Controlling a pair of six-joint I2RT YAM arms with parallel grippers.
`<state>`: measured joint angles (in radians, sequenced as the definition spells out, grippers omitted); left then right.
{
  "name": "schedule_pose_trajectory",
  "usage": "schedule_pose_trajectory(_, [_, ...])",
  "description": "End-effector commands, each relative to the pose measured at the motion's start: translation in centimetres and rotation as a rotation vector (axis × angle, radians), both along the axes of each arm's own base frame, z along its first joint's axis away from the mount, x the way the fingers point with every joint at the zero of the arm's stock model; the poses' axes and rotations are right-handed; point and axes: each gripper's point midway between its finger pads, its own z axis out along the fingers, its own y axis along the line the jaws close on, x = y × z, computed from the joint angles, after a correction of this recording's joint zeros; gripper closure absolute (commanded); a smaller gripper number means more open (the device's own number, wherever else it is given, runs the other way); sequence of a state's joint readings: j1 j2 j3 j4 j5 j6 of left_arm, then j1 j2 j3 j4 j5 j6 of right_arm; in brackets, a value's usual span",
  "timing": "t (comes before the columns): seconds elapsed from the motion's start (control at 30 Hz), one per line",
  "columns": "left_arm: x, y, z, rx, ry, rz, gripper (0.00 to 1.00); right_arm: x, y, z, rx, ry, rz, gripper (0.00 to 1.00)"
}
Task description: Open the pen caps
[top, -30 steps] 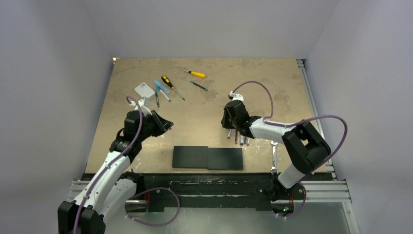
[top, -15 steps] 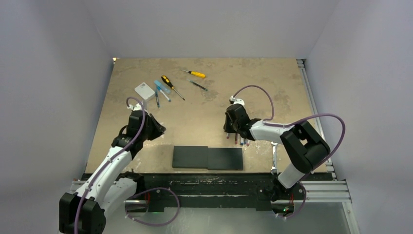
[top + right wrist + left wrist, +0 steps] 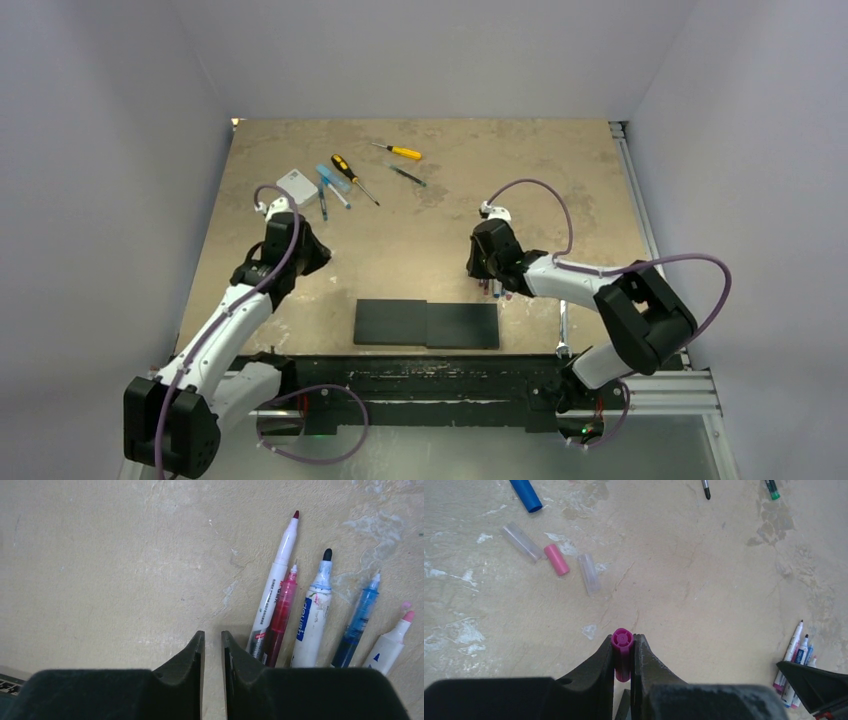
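I should next move my left gripper down and to the left in its wrist view and let go of its cap on the bare tabletop near the pink cap, since loose caps lie there.
My left gripper (image 3: 624, 642) is shut on a magenta pen cap (image 3: 622, 647) and holds it above the table; in the top view it (image 3: 315, 257) is at the left middle. A blue cap (image 3: 525, 494), a pink cap (image 3: 556, 559) and two clear caps (image 3: 521, 541) (image 3: 589, 573) lie loose beyond it. My right gripper (image 3: 212, 640) is empty, its jaws a narrow gap apart, low over the table just left of several uncapped pens: a white red-tipped one (image 3: 275, 590), a red one (image 3: 282, 610), a white black-tipped one (image 3: 312, 615), a blue one (image 3: 357, 625), a pink-tipped one (image 3: 392, 640).
Two black pads (image 3: 427, 323) lie at the near middle, a wrench (image 3: 563, 325) to their right. A white box (image 3: 294, 184), more pens (image 3: 330, 190), a black-and-yellow screwdriver (image 3: 350, 172), a yellow screwdriver (image 3: 400, 152) and a green pen (image 3: 408, 176) lie at the far side.
My left gripper has drawn back to the left and farther away. My right gripper has shifted right and nearer, down beside the pile of pens.
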<state>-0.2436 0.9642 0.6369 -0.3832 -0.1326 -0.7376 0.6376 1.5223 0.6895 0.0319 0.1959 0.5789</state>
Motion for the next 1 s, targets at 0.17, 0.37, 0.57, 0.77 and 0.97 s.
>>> schedule_pose_trajectory(0.17, [2.7, 3.8, 0.0, 0.182, 0.021, 0.109, 1.0, 1.8, 3.0, 8.7, 0.144, -0.232, 0.134, 0.56])
schedule_pose_trajectory(0.37, [6.0, 5.0, -1.7, 0.216, 0.095, 0.153, 1.0, 1.3, 4.8, 13.2, 0.264, -0.339, 0.232, 0.39])
schedule_pose_trajectory(0.57, [5.1, 8.0, -3.2, 0.275, 0.186, 0.233, 1.0, 0.4, 4.2, 13.3, 0.259, -0.354, 0.242, 0.37])
schedule_pose_trajectory(0.77, [3.3, 8.0, -6.7, 0.17, 0.265, 0.277, 1.0, 0.1, 4.5, 14.5, 0.304, -0.39, 0.257, 0.37])
schedule_pose_trajectory(0.97, [3.0, 7.3, -8.8, 0.11, 0.282, 0.283, 0.97, 0.8, 4.9, 15.7, 0.329, -0.42, 0.245, 0.35])
